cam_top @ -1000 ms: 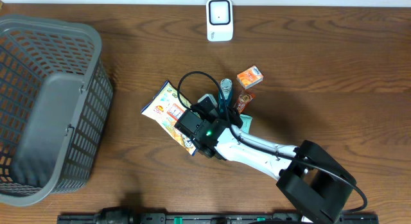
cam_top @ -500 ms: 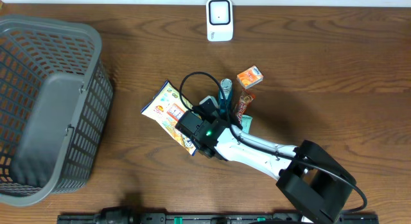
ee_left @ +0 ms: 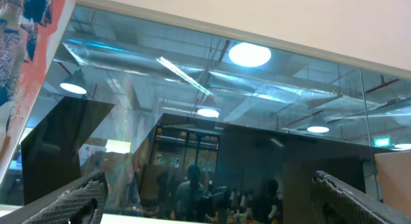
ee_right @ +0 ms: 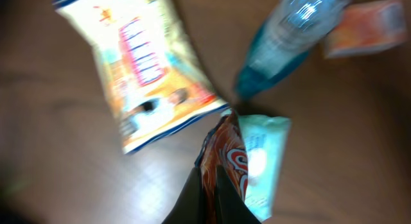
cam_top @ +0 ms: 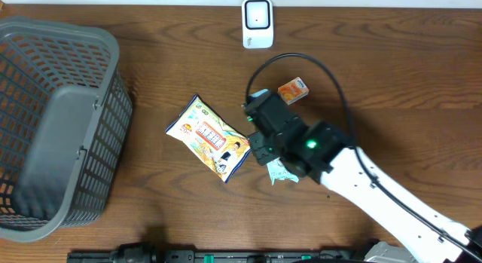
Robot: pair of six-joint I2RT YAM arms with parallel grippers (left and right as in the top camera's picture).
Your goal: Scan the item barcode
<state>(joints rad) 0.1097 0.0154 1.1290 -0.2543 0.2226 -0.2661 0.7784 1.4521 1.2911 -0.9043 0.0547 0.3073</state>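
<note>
My right gripper should go down toward the bare wood beside the teal packet and let go of the red-orange packet's edge, since it still hangs above the table.
My right gripper [ee_right: 209, 178] is shut on one end of a red-orange snack packet [ee_right: 228, 153], which it holds above the table. Below it lie a yellow snack bag [ee_right: 144, 70], a blue bottle [ee_right: 289, 38], a teal packet [ee_right: 260, 163] and an orange box [ee_right: 366, 28]. In the overhead view my right arm [cam_top: 301, 142] covers the held packet and most of the bottle. The white scanner [cam_top: 257, 23] stands at the table's far edge. My left gripper [ee_left: 209, 208] is open and empty, its fingers [ee_left: 77, 198] pointing up at a window.
A large grey basket [cam_top: 60, 120] fills the left side of the table. The yellow snack bag [cam_top: 208, 137], the orange box [cam_top: 293, 90] and the teal packet [cam_top: 280, 171] lie round the right arm in the middle.
The right gripper closed on the red-orange packet. The right arm then rose and swung right and toward the far edge, lifting the packet off the table.
</note>
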